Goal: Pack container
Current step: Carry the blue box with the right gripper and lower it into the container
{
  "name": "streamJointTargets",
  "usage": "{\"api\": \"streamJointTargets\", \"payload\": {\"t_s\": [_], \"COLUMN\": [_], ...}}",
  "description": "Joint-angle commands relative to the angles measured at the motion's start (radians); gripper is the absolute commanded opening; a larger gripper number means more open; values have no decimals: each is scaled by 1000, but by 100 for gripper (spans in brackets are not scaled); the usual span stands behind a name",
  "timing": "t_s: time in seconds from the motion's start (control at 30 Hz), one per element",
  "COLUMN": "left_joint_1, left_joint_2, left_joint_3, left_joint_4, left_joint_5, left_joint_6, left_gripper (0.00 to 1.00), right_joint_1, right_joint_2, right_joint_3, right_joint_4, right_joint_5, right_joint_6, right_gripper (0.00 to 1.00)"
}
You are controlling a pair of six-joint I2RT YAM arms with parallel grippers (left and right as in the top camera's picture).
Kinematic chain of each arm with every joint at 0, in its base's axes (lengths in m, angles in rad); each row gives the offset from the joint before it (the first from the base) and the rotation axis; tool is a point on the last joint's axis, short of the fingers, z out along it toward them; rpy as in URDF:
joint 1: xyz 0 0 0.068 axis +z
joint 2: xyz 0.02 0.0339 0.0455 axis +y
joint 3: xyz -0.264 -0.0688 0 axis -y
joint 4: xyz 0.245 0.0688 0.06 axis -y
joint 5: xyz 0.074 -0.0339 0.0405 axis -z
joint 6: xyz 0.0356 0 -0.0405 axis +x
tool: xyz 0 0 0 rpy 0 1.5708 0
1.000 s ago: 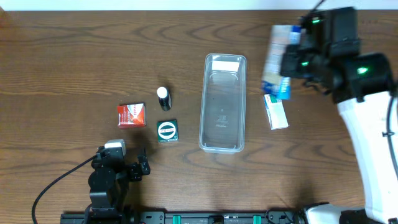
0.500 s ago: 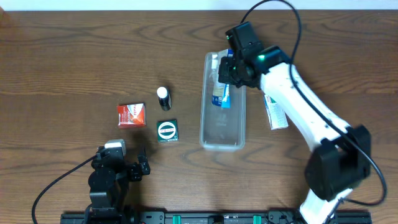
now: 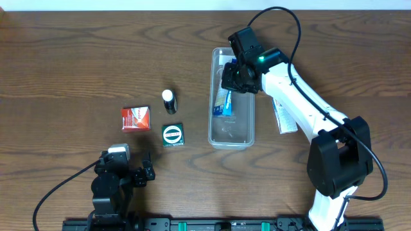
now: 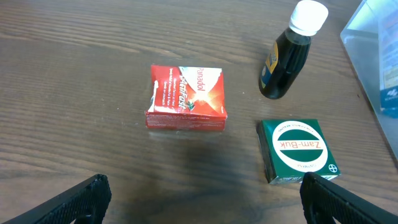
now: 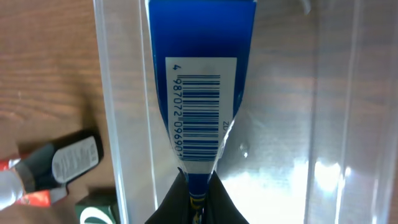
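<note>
The robot's right gripper should go down and move slightly toward the side of the container beside the dark bottle, and then it should open.
The clear plastic container (image 3: pixel 232 131) lies lengthwise at mid table; its wall also shows in the right wrist view (image 5: pixel 124 106). My right gripper (image 3: pixel 236 78) is shut on the blue packet (image 3: pixel 223 102), holding it inside the container's far half. The right wrist view shows the packet's barcode face (image 5: pixel 199 106) pinched between my fingers (image 5: pixel 198 193). My left gripper (image 3: pixel 138 174) is open and empty near the front edge; its fingertips frame the left wrist view (image 4: pixel 199 199).
Left of the container are a red box (image 3: pixel 135 118), a green Zam-Buk box (image 3: pixel 172 135) and a small dark bottle with a white cap (image 3: pixel 169 101). A white and green box (image 3: pixel 284 117) lies right of the container.
My right gripper carried the blue packet from the far right of the table over into the container, then lowered it toward the left wall. The left arm has not moved.
</note>
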Motion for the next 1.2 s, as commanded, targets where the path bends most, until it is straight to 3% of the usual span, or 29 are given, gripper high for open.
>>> {"api": "streamJointTargets", "payload": {"t_s": [0.0, 0.2, 0.57, 0.8, 1.17], "left_joint_1": [6, 6, 6, 6, 6], "left_joint_2": [-6, -6, -6, -6, -6], "left_joint_3": [-13, -13, -13, -13, -13], "left_joint_4": [5, 5, 5, 5, 5], "left_joint_5": [3, 3, 3, 3, 3], "left_joint_6": [17, 17, 17, 17, 17], "left_gripper": [98, 98, 98, 98, 98], "right_joint_1": [9, 9, 12, 12, 5], "right_joint_2": [9, 9, 24, 87, 113], "right_joint_3": [2, 2, -5, -5, -5], "right_joint_4": [-2, 6, 44, 63, 96], "right_joint_5": [-53, -56, -56, -56, -56], "right_joint_6": [-19, -153, -192, -108, 50], "right_gripper": [7, 11, 10, 18, 12]}}
